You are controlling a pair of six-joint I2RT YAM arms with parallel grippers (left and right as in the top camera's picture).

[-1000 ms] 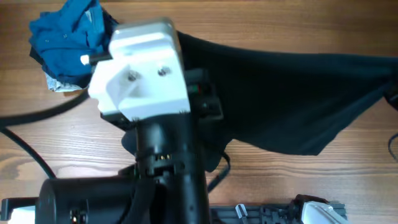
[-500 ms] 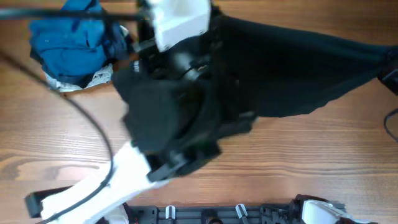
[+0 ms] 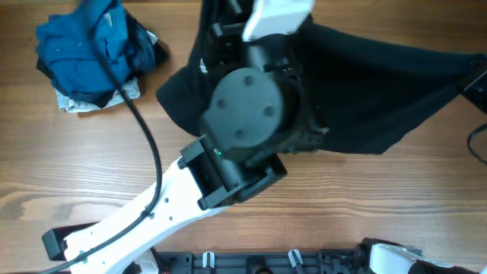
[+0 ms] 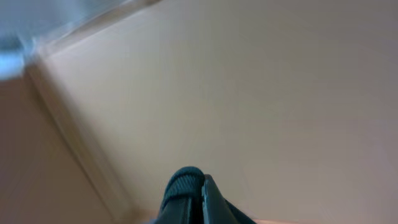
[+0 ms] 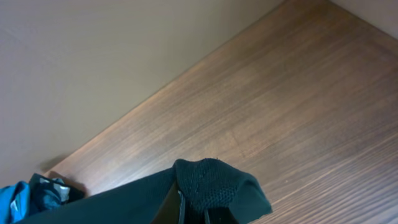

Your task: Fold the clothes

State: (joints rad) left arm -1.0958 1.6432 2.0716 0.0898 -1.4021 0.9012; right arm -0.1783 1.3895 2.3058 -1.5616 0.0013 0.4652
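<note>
I will tilt my left gripper and swing it down next, to bring the black garment's ribbed edge onto the bare tabletop beside the blue heap and release that edge. The garment is hanging stretched.
A black garment [image 3: 380, 84] hangs stretched across the upper middle and right of the overhead view, held up at both ends. My left gripper [image 4: 198, 190] is shut on a bunched corner of the black garment [image 4: 183, 183]; the left arm [image 3: 243, 125] rises high and the grip is out of the overhead view. My right gripper [image 5: 194, 205] is shut on the garment's other corner [image 5: 211, 180], near the right edge of the overhead view [image 3: 475, 80].
A heap of blue clothes [image 3: 87, 49] lies at the table's back left, also seen in the right wrist view [image 5: 25, 196]. A black cable [image 3: 144, 144] runs along the left arm. A rail [image 3: 289, 261] lines the front edge.
My left arm has swung toward the back right, moving its end of the black garment. The garment's left part has shifted with it. The right end has moved a little toward the back left.
</note>
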